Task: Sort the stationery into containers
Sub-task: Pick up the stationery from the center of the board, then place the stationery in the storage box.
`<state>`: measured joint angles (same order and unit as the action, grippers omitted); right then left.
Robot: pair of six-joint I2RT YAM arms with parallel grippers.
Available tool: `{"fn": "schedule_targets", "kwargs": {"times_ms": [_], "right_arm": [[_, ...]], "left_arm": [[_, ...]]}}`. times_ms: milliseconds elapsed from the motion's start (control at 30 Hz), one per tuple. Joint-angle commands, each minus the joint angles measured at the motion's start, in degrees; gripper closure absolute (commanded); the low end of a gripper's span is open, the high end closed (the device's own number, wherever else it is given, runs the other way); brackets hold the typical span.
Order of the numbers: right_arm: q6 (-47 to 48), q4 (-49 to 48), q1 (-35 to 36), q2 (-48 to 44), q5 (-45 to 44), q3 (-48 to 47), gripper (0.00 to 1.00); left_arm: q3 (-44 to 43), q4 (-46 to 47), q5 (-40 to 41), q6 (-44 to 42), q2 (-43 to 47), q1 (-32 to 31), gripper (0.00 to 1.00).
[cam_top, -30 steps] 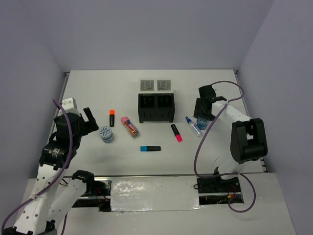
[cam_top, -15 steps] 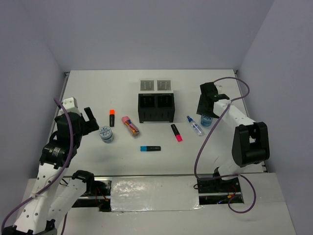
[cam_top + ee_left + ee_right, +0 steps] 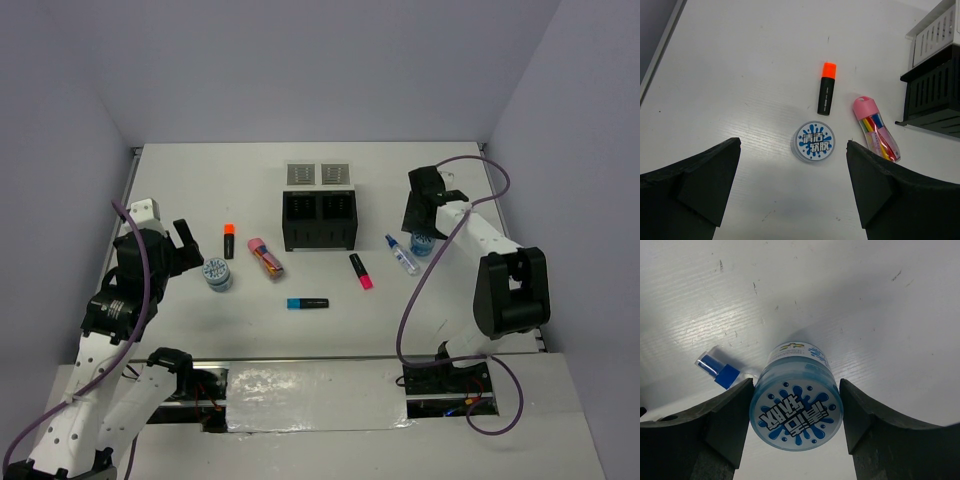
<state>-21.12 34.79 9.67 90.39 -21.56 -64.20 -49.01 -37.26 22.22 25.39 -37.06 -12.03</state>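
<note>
Next, my right gripper will lift the blue-white jar over the closer grey tray to release it, as that tray stands outward of the gripper and to its left in the top view.
My right gripper (image 3: 420, 234) is shut on a blue-white jar (image 3: 796, 412), its jaws pressing both sides of it, right of the black box (image 3: 320, 240). The slim blue-white pen (image 3: 401, 254) lies just left of that jar. My left gripper (image 3: 190, 255) is open and hovers over the second jar (image 3: 813, 141) without touching it. The orange highlighter (image 3: 826, 88) and the pink-capped container of pens (image 3: 876, 128) lie beyond it. The blue highlighter (image 3: 307, 303) and the pink-red highlighter (image 3: 361, 271) lie in front of the box.
Two light grey trays (image 3: 301, 173) (image 3: 336, 174) stand side by side right behind the black box. White walls close the table at the back and on both sides. The right arm's cable loops over the table's right part.
My right gripper has moved a little right and back with the jar in it. The pen has shifted slightly to the right. The left arm has barely moved.
</note>
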Motion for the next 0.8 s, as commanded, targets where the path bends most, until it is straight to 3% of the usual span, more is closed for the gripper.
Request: {"fn": "schedule_targets", "kwargs": {"times_ms": [0, 300, 500, 667, 767], "right_arm": [[0.47, 0.02, -0.53, -0.12, -1.38, -3.12, 1.00], [-0.23, 0.81, -0.27, -3.63, -2.96, -5.23, 1.00], [2.48, 0.90, 3.15, -6.28, -0.59, -12.68, 1.00], [6.10, -10.84, 6.59, -6.28, 24.82, -18.32, 1.00], [5.74, -14.21, 8.86, -3.30, 27.19, -22.97, 1.00]], "left_arm": [[-1.08, 2.54, -0.51, -1.48, -0.29, 0.34, 0.01], [-1.08, 2.54, -0.51, -1.48, -0.21, 0.26, 0.01], [-1.00, 2.54, -0.42, -1.48, -0.29, 0.34, 0.01], [-1.08, 2.27, -0.07, -1.31, -0.56, 0.34, 0.01], [-1.00, 2.36, 0.19, -1.30, 0.14, 0.26, 0.01]]}}
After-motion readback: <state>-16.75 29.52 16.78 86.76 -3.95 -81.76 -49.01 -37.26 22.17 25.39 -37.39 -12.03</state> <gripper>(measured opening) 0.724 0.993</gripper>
